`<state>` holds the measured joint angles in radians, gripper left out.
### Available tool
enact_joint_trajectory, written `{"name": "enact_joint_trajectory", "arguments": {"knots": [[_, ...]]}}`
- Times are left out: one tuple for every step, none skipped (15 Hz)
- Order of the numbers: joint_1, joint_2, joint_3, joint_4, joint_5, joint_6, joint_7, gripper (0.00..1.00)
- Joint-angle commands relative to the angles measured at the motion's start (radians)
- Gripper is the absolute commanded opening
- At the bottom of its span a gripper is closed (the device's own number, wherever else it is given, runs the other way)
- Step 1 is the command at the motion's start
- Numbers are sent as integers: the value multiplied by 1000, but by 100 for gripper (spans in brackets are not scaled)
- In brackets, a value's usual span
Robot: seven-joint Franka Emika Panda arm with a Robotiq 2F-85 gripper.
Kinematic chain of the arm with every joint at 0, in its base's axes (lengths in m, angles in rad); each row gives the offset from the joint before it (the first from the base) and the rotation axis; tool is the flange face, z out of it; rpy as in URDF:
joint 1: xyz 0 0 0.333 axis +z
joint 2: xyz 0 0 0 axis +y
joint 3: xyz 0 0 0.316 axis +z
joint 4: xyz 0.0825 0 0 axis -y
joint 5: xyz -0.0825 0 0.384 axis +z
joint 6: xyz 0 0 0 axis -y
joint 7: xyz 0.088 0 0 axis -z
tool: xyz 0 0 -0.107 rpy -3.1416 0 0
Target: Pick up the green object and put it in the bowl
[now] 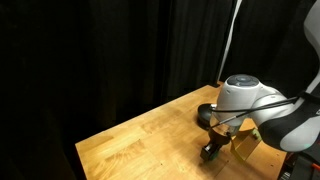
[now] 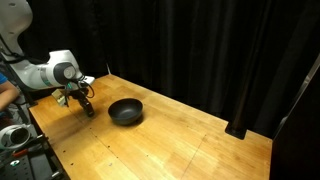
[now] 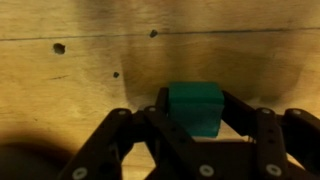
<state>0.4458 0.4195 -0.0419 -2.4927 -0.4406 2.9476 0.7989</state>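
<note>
My low gripper should raise the green block, carry it over to the open middle of the black bowl, which is beside the gripper and behind a raised rim, and let go of it there.
In the wrist view the green block sits between the black fingers of my gripper, which are closed against its sides, just above the wooden table. In both exterior views the gripper is low over the table, and in the first the block can just be seen between its fingers. The black bowl stands on the table just beside the gripper; in an exterior view only its rim shows behind the arm.
The wooden table has dark knots and small holes. Black curtains hang behind it. A tan bracket is fixed to my wrist near the gripper. The table edge is close by.
</note>
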Motion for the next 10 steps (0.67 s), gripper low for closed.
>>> {"name": "enact_joint_trajectory", "arguments": {"knots": [[9, -14, -21, 22, -5, -78, 5, 26], [-14, -46, -12, 16, 9, -128, -16, 26], [-29, -70, -7, 16, 19, -182, -32, 25], [-24, -109, -24, 17, 56, -253, -69, 24], [-42, -144, -25, 23, 57, -317, -70, 23], [-67, -183, -22, 30, 69, -404, -91, 23], [-68, -215, -36, 45, 70, -487, -98, 23], [-75, -249, -51, 64, 59, -564, -94, 23], [-119, -276, -27, 84, 31, -625, -75, 23], [-143, -298, -18, 109, 31, -683, -80, 23]]}}
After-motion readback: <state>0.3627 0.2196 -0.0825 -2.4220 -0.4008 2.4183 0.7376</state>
